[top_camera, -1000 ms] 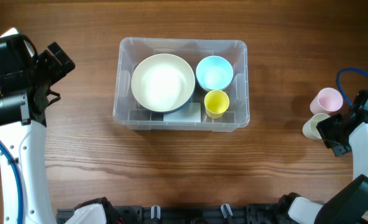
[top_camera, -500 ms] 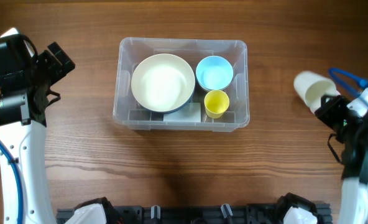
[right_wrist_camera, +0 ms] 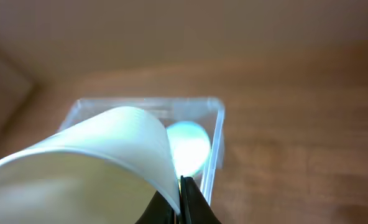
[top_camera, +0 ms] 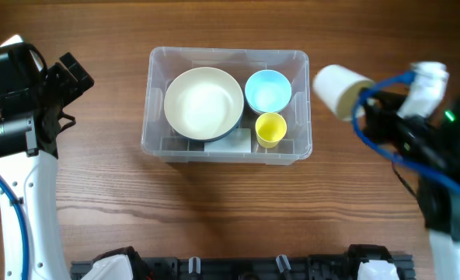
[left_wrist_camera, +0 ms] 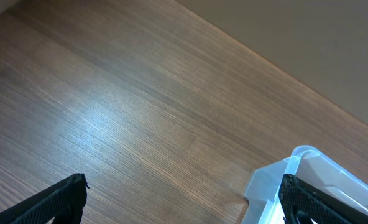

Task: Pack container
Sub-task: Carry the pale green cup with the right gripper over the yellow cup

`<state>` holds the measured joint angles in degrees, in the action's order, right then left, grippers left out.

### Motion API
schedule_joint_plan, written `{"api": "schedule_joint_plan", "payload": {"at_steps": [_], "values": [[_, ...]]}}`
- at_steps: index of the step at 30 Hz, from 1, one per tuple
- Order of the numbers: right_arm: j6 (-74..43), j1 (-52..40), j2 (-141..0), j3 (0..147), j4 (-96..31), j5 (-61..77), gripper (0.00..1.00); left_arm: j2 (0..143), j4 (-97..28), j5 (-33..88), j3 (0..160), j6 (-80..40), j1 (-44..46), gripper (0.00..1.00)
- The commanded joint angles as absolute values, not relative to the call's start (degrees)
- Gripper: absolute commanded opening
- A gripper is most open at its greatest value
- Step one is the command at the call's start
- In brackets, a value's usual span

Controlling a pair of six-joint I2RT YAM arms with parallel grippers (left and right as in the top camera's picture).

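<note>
The yellow cup (top_camera: 270, 128) stands open below, so my right gripper should carry the cream cup (top_camera: 337, 89) across to the left in the overhead view, lower it inside the yellow cup and let go of it.
The clear plastic container (top_camera: 154, 101) stands mid-table and holds a large cream bowl (top_camera: 203, 103), a light blue bowl (top_camera: 268, 90) and a yellow cup (top_camera: 270, 128); its white label (top_camera: 228, 142) shows under the cream bowl. My right gripper (top_camera: 367, 105) is shut on the rim of a cream cup (top_camera: 337, 89), held tilted in the air just right of the container's right wall. In the right wrist view the cup (right_wrist_camera: 78, 168) fills the lower left, the jaws (right_wrist_camera: 179, 199) pinch its wall, and the container (right_wrist_camera: 218, 134) lies beyond. My left gripper (top_camera: 68, 81) is open and empty, left of the container.
In the left wrist view the open fingers (left_wrist_camera: 184, 205) frame bare wooden table, with one corner of the container (left_wrist_camera: 277, 180) at the lower right. The table's far edge (left_wrist_camera: 277, 65) runs diagonally across that view. No pink cup shows now.
My right gripper took the cream cup from beside the pink cup at the right edge, lifted it and carried it left to the container's right side. The left arm has not moved.
</note>
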<state>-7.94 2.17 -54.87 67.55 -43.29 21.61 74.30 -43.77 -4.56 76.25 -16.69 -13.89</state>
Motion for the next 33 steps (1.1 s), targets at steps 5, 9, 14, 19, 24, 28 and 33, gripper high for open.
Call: {"api": "schedule_joint_plan", "payload": {"at_steps": [5,9,14,19,24,28,33], "values": [[-3.77,-5.39,-68.53,67.94,-42.17,20.93,0.04,74.04,-43.83,-3.9,76.88,-17.19,-14.15,1.0],[-3.88,-9.5,-72.25,67.94,-40.27,18.83,0.05,74.04,-43.83,-3.9,76.88,-17.19,-14.15,1.0],[-3.07,-17.28,-74.17,67.94,-40.25,4.56,0.04,74.04,-43.83,-3.9,76.88,-17.19,-14.15,1.0],[-1.48,-22.41,-74.43,67.94,-41.23,-6.37,0.04,74.04,-43.83,-3.9,76.88,-17.19,-14.15,1.0],[-2.7,-23.97,-74.87,67.94,-41.54,-6.46,0.04,74.04,-43.83,-3.9,76.88,-17.19,-14.15,1.0],[-6.55,-23.99,-76.01,67.94,-43.35,-6.31,0.04,74.04,-43.83,-3.9,76.88,-17.19,-14.15,1.0],[-7.97,-24.01,-76.95,67.94,-44.47,-2.94,0.04,74.04,-43.83,-3.9,76.88,-17.19,-14.15,1.0]]}}
